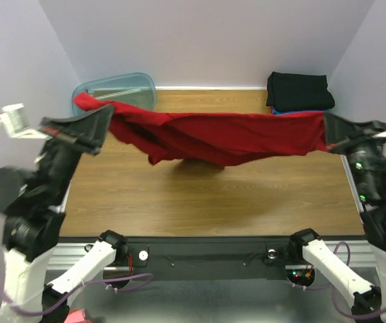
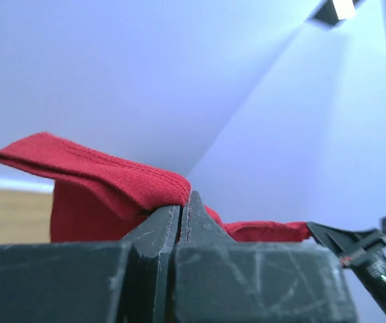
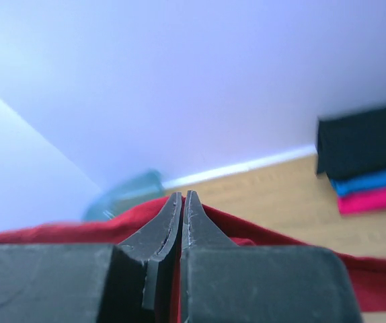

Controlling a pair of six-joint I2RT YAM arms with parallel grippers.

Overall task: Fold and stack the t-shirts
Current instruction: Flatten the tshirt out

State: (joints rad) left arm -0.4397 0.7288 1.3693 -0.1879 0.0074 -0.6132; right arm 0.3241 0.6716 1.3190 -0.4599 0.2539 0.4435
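The left gripper moves outward and a little down next and releases while still well above the wood (image 1: 175,102), because the red t-shirt (image 1: 226,138) hangs sagging above the table and has to drop onto it.
A deep red t-shirt (image 1: 226,138) hangs stretched in the air above the wooden table (image 1: 200,202), sagging in the middle. My left gripper (image 1: 109,121) is shut on its left end; in the left wrist view the red cloth (image 2: 105,175) bunches over the closed tips of that gripper (image 2: 185,202). My right gripper (image 1: 327,131) is shut on the right end, and red cloth (image 3: 260,232) shows behind the pinched tips of this gripper (image 3: 183,202). At the back right lies a folded stack: a black shirt (image 1: 299,91) (image 3: 364,145) over a teal one (image 3: 374,182) and a pink one (image 3: 374,200).
A translucent pale blue tub (image 1: 116,87) (image 3: 129,195) stands at the back left corner, just behind the shirt's left end. Lilac walls close in the table on three sides. The arm bases sit along the near edge.
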